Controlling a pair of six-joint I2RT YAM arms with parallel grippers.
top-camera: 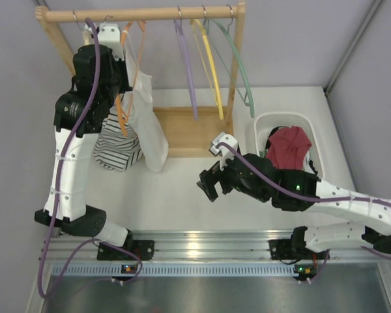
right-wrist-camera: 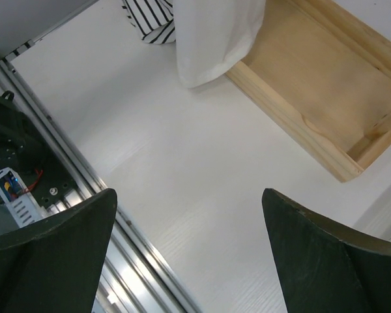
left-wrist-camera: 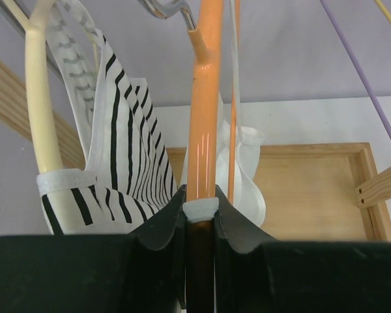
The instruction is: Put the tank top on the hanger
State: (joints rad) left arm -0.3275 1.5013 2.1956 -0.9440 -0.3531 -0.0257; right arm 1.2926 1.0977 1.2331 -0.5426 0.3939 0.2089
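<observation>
The hanger's arm carries the tank top's strap, so the robot's left gripper needs to move outward and down next toward the rack's wooden bar (top-camera: 111,14), which lies outward, and let go of the orange hanger (top-camera: 123,120).
The white tank top (top-camera: 148,124) hangs from the orange hanger (top-camera: 123,120) at the left end of the wooden rack, its hem reaching down to the table. In the left wrist view the hanger (left-wrist-camera: 205,117) runs down into my left gripper (left-wrist-camera: 201,203), which is shut on its orange arm with a white strap of the tank top (left-wrist-camera: 247,176) lying over the arm at the fingertips. Seen from above, that gripper (top-camera: 122,94) is high up at the rack. My right gripper (top-camera: 207,177) hovers open and empty over the table; its wrist view (right-wrist-camera: 188,195) shows the tank top's hem (right-wrist-camera: 215,39).
A black-and-white striped top (top-camera: 117,149) hangs on a cream hanger (left-wrist-camera: 39,117) just left of the tank top. Purple (top-camera: 186,72), yellow (top-camera: 212,72) and green (top-camera: 241,72) hangers hang further right on the rail. A white basket (top-camera: 264,124) holds a dark red garment (top-camera: 288,147).
</observation>
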